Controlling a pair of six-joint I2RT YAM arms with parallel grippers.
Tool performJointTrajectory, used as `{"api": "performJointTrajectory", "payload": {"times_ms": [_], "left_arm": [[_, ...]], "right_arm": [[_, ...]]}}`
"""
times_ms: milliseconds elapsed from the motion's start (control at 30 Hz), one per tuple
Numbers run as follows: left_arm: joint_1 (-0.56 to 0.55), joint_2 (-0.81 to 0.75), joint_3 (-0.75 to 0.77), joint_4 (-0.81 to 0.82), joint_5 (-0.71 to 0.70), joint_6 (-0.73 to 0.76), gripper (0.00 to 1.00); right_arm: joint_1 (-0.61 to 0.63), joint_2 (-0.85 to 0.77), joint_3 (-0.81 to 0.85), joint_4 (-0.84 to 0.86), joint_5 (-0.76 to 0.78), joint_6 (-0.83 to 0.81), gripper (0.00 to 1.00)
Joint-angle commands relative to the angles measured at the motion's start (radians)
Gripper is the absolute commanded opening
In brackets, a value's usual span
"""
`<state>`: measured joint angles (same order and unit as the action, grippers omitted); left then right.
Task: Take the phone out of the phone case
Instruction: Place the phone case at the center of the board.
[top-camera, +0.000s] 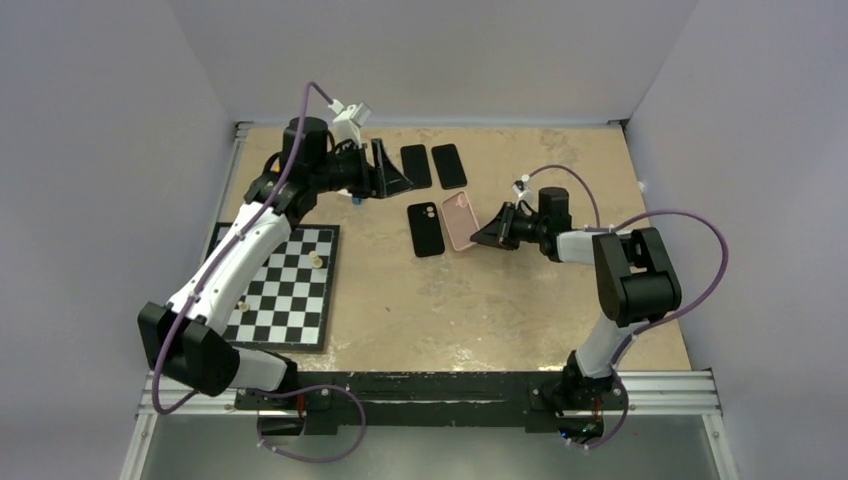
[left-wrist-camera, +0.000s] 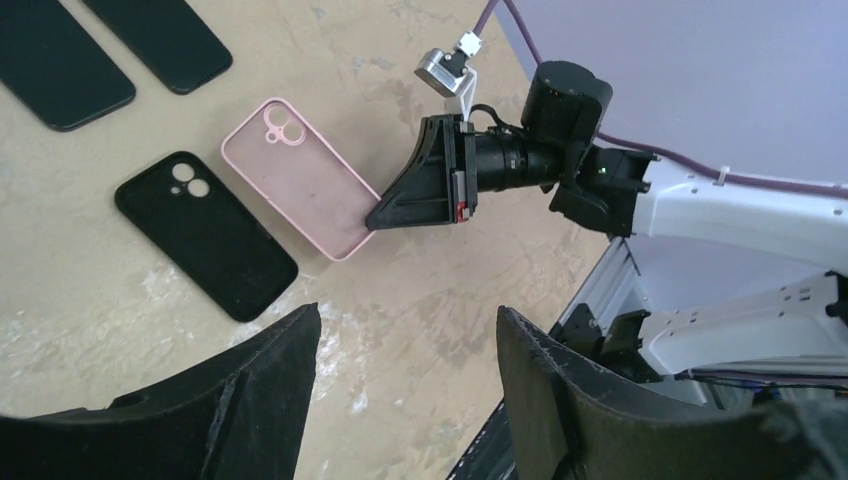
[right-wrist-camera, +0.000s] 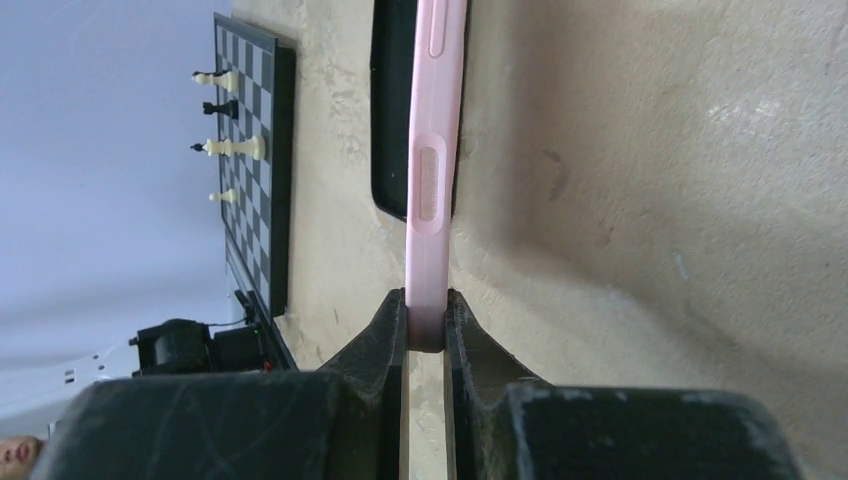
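The pink case is still hanging above bare tabletop beside the black case (top-camera: 426, 229), so I will next lower my right gripper toward the tabletop and let go of the pink case's rim.
A pink phone case (top-camera: 457, 218) lies near the table's middle, camera ring at its far end. It also shows in the left wrist view (left-wrist-camera: 300, 180). My right gripper (top-camera: 486, 233) is shut on its near right edge; in the right wrist view the fingertips (right-wrist-camera: 427, 322) pinch the pink rim (right-wrist-camera: 429, 150) edge-on. A black case (top-camera: 426, 229) lies just left of it. Two black phones (top-camera: 415, 165) (top-camera: 449, 164) lie side by side behind them. My left gripper (left-wrist-camera: 408, 330) is open and empty, held above the table by the phones (top-camera: 392, 176). The pink case is empty, with no phone in it.
A chessboard (top-camera: 285, 285) with a few pieces stands at the left, also in the right wrist view (right-wrist-camera: 252, 150). The right arm (left-wrist-camera: 700, 200) reaches in from the right. Grey walls close the back and sides.
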<state>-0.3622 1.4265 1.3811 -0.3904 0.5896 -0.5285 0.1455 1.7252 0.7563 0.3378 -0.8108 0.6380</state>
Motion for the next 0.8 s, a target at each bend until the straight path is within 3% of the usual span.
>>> {"api": "performJointTrajectory", "payload": {"times_ms": [0, 367, 567, 767], "left_arm": [[-0.003, -0.12, -0.072, -0.009, -0.082, 0.122, 0.69], [-0.002, -0.136, -0.098, 0.041, -0.048, 0.085, 0.68], [-0.002, -0.151, -0.102, 0.051, -0.035, 0.079, 0.68], [-0.002, -0.145, -0.109, 0.074, 0.002, 0.067, 0.67]], "right_arm": [[-0.001, 0.046, 0.03, 0.097, -0.018, 0.039, 0.03], [-0.002, 0.111, -0.039, 0.186, 0.071, 0.104, 0.11], [-0.001, 0.081, -0.045, 0.146, 0.127, 0.083, 0.17], [-0.002, 0.045, -0.015, 0.049, 0.176, 0.004, 0.33]]}}
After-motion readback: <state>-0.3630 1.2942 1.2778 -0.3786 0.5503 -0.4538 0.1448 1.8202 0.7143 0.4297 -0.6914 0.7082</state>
